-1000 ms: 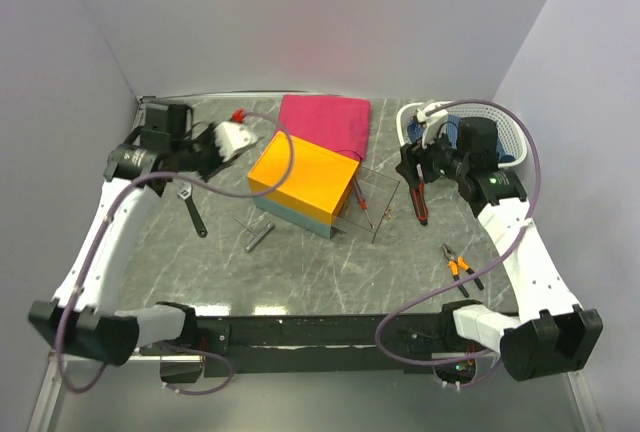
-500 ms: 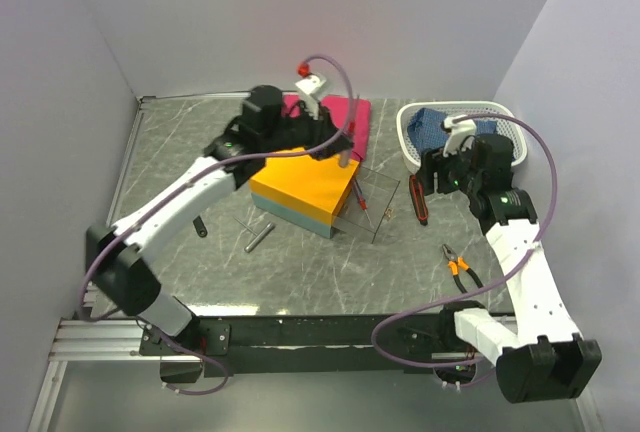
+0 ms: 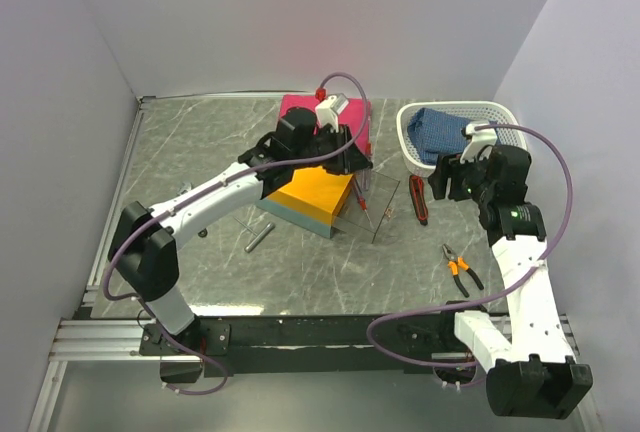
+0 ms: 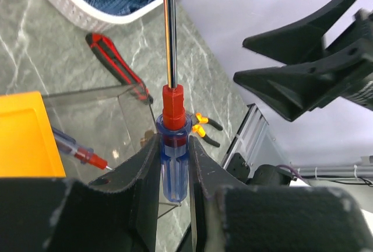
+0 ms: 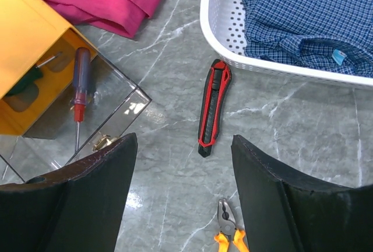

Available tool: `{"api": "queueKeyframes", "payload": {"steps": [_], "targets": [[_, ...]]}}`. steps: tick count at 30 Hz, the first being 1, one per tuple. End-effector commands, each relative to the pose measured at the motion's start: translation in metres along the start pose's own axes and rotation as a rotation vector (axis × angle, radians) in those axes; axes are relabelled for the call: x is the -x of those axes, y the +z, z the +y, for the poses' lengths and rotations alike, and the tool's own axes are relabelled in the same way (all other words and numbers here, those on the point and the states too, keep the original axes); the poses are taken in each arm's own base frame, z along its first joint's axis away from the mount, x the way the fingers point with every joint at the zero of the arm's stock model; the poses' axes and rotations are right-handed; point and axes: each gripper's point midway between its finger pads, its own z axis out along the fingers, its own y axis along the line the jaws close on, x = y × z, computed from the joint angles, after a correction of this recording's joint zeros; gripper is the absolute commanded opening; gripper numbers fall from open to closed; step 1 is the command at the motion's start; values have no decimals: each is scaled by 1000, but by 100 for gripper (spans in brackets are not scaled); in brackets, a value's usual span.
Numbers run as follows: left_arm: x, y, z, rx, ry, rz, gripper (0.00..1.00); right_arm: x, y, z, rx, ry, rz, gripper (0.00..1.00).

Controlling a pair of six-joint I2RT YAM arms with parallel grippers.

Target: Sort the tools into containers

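Next, my left gripper needs to lower and move back over the free room beside the other screwdriver in the clear part.
My left gripper (image 3: 352,159) is shut on a screwdriver (image 4: 173,129) with a clear blue handle and red collar, shaft pointing away. It holds it above the clear side panel (image 3: 376,202) of the box with the orange-yellow top (image 3: 305,190). Another red-handled screwdriver (image 5: 79,86) lies inside the clear part. My right gripper (image 5: 183,142) is open and empty above a red-and-black tool (image 5: 213,107) lying on the table (image 3: 418,199). Small orange-handled pliers (image 3: 460,267) lie nearer the front right. A thin grey tool (image 3: 258,238) lies left of the box.
The white slotted basket (image 3: 408,148) at the back right holds a blue cloth (image 3: 440,132). A pink folded cloth (image 3: 300,110) lies behind the box. My left arm stretches across the box from the left. Grey walls close in both sides.
My left arm has swung from the far left across to the box's clear side, carrying the screwdriver. My right gripper has drawn back to the right, away from the box.
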Motion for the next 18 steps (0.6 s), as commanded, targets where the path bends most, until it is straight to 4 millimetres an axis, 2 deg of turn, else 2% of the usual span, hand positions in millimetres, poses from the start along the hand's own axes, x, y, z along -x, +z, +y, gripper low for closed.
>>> {"api": "queueKeyframes", "payload": {"steps": [1, 5, 8, 15, 16, 18], "targets": [[-13, 8, 1, 13, -17, 0, 1, 4, 0, 4, 21, 17, -41, 73], [-48, 14, 9, 41, -14, 85, 1, 1, 2, 9, 51, 29, -43, 73], [-63, 19, 18, 82, -14, 111, 2, 0, 4, 10, 63, 29, -37, 73], [-72, 26, 29, 114, -7, 131, 12, -3, 8, 12, 81, 36, -30, 73], [-72, 26, 29, 114, -8, 129, 15, -4, 9, 13, 84, 41, -30, 73], [-75, 27, 29, 108, -5, 144, 30, -7, 10, 14, 87, 45, -28, 73]]}}
